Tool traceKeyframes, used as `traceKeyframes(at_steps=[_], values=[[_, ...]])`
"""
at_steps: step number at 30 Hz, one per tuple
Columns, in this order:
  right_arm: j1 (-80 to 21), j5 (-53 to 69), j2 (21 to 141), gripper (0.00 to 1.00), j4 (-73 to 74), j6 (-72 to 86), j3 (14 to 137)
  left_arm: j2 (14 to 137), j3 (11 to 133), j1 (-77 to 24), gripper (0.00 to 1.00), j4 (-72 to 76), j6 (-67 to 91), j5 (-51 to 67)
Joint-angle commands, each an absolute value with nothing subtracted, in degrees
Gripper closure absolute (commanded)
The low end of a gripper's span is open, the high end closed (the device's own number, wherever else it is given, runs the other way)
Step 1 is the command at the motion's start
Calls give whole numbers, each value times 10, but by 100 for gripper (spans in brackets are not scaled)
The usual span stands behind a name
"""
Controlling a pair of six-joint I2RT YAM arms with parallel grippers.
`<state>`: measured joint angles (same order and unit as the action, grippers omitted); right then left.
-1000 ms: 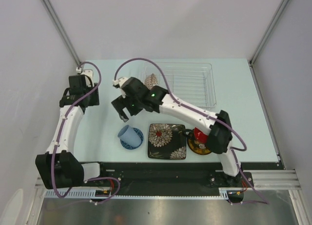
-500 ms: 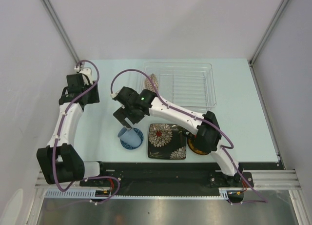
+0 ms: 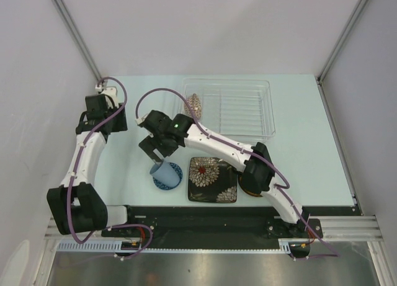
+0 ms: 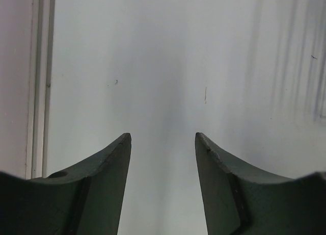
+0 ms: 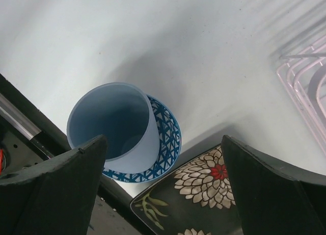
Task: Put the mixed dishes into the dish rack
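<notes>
The robot's right gripper will move toward the plate [image 3: 213, 179] and down astride the rim nearest the plate [image 3: 168, 164], because the opening of the cup is free and has room for a finger.
The pale blue cup [image 3: 162, 172] [image 5: 109, 125] lies tipped over on the small blue saucer [image 3: 171, 180] [image 5: 172, 134] near the table's front edge. Beside them on the right lies the black square floral plate [image 3: 213, 179] [image 5: 204, 194]. My right gripper [image 3: 155, 151] [image 5: 164, 138] hovers open just above the cup, with nothing between its fingers. The beige lattice bowl [image 3: 193, 103] leans on edge in the left end of the clear dish rack [image 3: 248, 106] [image 5: 305, 77]. At the far left my left gripper [image 3: 107, 120] [image 4: 163, 138] stands open over bare table. My right arm hides the mug.
The right arm's elbow [image 3: 255, 171] reaches over the table's front right, right of the plate. A side wall runs close to the left arm [image 3: 87, 156]. The black base rail [image 3: 205, 213] borders the near edge, just below the saucer and plate.
My right gripper has moved left and toward the front, from beside the rack to just above the cup. The left arm shifted slightly early on, then held still.
</notes>
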<state>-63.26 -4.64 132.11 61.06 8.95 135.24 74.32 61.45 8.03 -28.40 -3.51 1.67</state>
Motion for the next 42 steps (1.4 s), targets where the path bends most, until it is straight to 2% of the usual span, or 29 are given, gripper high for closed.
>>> traceKeyframes(at_steps=[1, 9, 20, 24, 26, 33, 42], values=[[-635, -42, 1338, 0, 614, 86, 1365, 727, 608, 84, 41, -264, -34, 26], [-635, -55, 1314, 4, 610, 91, 1310, 727, 616, 84, 41, -264, -29, 23], [-636, -73, 1208, 13, 577, 107, 1170, 745, 633, 84, 41, -265, -19, 15], [-635, -73, 1201, 24, 569, 107, 1153, 749, 636, 84, 41, -265, -16, 16], [-636, -69, 1203, 32, 567, 105, 1156, 750, 637, 84, 37, -265, -16, 18], [-635, -53, 1212, 54, 557, 96, 1169, 757, 642, 83, 36, -267, -18, 15], [-627, -17, 1217, 55, 542, 90, 1164, 762, 650, 83, 36, -266, -18, 14]])
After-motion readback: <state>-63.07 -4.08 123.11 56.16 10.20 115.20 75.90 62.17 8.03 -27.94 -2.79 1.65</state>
